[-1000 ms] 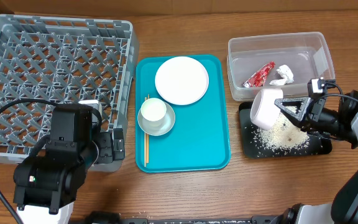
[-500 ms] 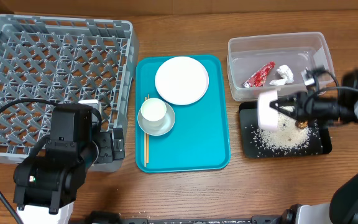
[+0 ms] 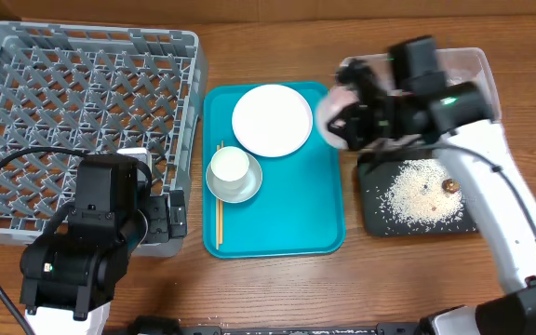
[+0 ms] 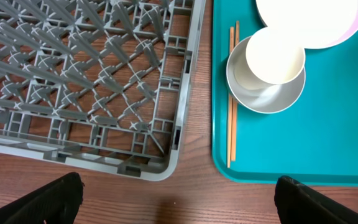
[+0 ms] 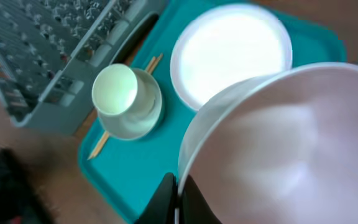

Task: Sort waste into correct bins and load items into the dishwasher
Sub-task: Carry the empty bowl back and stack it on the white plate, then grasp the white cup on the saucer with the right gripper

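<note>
I will next move my right gripper from the tray's edge over the flat white plate (image 3: 272,119) and lower the small white bowl (image 3: 331,113) onto it, because the plate is empty.
My right gripper (image 3: 350,119) is shut on the rim of a small white bowl (image 5: 278,143) and holds it above the right edge of the teal tray (image 3: 291,223). The bowl (image 3: 331,113) is blurred in the overhead view. On the tray lie a flat white plate (image 3: 272,119), a small cup (image 3: 229,166) on a pale saucer (image 3: 246,188), and wooden chopsticks (image 3: 219,200). Rice grains (image 3: 422,194) and a brown lump (image 3: 450,185) lie in the black tray (image 3: 372,216). My left gripper (image 4: 179,202) is open beside the grey dish rack (image 3: 82,102).
The clear tub (image 3: 480,73) stands at the back right, largely hidden by my right arm; the wrapper and tissue are not visible. The dish rack's front corner (image 4: 166,168) lies just ahead of my left gripper.
My right arm has swung left from over the black tray to the teal tray's right edge, carrying the bowl. The left arm has not moved.
</note>
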